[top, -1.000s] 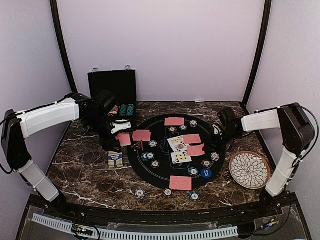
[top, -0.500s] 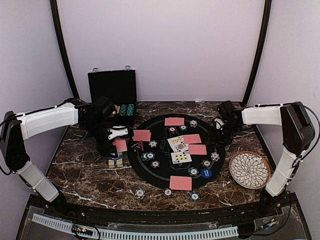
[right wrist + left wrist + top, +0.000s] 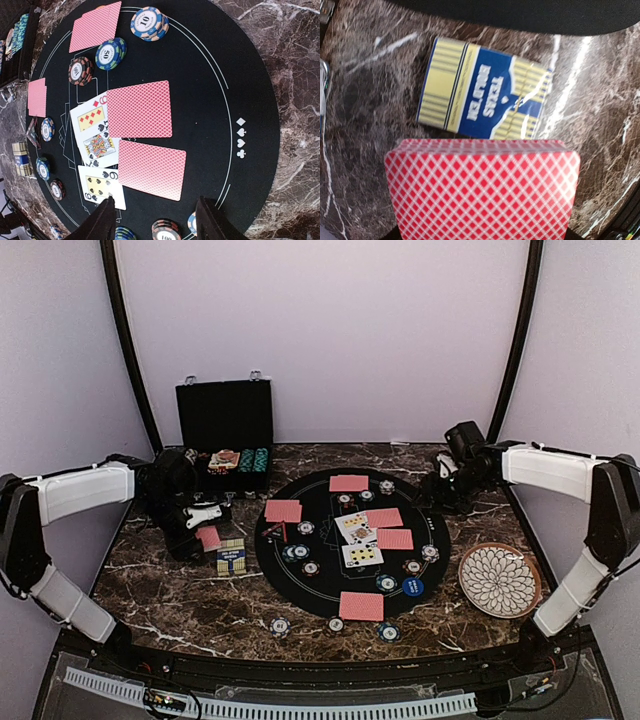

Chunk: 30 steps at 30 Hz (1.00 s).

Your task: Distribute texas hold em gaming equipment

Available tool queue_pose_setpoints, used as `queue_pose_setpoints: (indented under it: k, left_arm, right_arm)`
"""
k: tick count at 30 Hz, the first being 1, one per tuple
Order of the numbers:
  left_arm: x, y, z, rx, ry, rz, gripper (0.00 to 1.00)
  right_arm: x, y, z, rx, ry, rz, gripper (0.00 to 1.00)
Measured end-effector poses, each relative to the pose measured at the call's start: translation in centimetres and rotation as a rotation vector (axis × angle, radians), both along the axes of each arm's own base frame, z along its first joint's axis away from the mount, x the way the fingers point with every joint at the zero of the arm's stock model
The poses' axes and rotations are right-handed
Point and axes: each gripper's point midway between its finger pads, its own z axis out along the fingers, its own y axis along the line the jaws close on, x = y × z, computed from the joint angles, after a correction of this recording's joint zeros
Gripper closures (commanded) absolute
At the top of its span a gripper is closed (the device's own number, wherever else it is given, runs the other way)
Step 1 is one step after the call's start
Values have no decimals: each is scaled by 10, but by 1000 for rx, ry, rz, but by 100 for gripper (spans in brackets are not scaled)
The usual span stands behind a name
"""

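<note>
I need to lower the deck with my left gripper onto the bare marble point(image 3: 206, 566) beside the card box next and release it there, because that clear spot is below the gripper.
My left gripper point(image 3: 203, 526) is shut on a deck of red-backed playing cards point(image 3: 209, 538), held over the marble left of the round black mat point(image 3: 300, 585). The deck point(image 3: 482, 192) fills the lower left wrist view and hides the fingers. My right gripper point(image 3: 438, 488) hangs open and holds nothing, above the mat's right rim. Its fingertips point(image 3: 107, 206) frame a face-down card point(image 3: 151, 169) lying flat below them. More red-backed cards point(image 3: 349, 483) and face-up cards point(image 3: 361, 555) lie on the mat among several poker chips point(image 3: 306, 528). A blue marker disc point(image 3: 413, 587) sits near the front right.
A blue and yellow card box point(image 3: 231, 558) lies on the marble just in front of the held deck. An open black case point(image 3: 225, 425) with chips stands at the back left. A white patterned plate point(image 3: 499, 580) sits at the right. Loose chips point(image 3: 280, 625) lie off the mat's front edge.
The right gripper opened, left its red-backed card flat on the mat, and drew back to the right. The left arm pulled the deck leftward, away from the mat's edge.
</note>
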Motion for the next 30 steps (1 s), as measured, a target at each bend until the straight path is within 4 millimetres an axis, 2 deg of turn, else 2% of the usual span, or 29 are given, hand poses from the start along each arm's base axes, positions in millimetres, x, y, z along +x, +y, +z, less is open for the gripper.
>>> queue_pose_setpoints:
  k: [5, 8, 11, 17, 22, 24, 25, 27, 30]
  left_arm:
    - [-3, 33, -22, 32, 16, 62, 100]
    - [-11, 44, -37, 48, 33, 69, 100]
    - [-18, 50, -48, 63, 45, 66, 100]
    - [-12, 49, -62, 64, 54, 60, 87]
    - [-6, 44, -67, 48, 55, 57, 68]
    - [-4, 42, -67, 44, 50, 51, 49]
    - [-4, 41, -67, 43, 48, 46, 35]
    - [-4, 38, -67, 41, 43, 36, 27]
    - [-5, 32, -67, 34, 40, 12, 24]
  right_arm:
    - [-5, 3, -2, 11, 12, -1, 42]
    - [-8, 5, -3, 21, 19, 1, 42]
    - [-8, 6, 2, 37, 9, -1, 41]
    - [-9, 8, 16, 69, -23, -5, 40]
    - [-14, 9, 22, 88, -30, -11, 40]
    - [-16, 9, 24, 95, -32, -11, 40]
    - [-17, 9, 25, 99, -33, -10, 40]
    - [-18, 10, 27, 106, -34, -8, 40]
    - [-19, 11, 30, 116, -38, -5, 39]
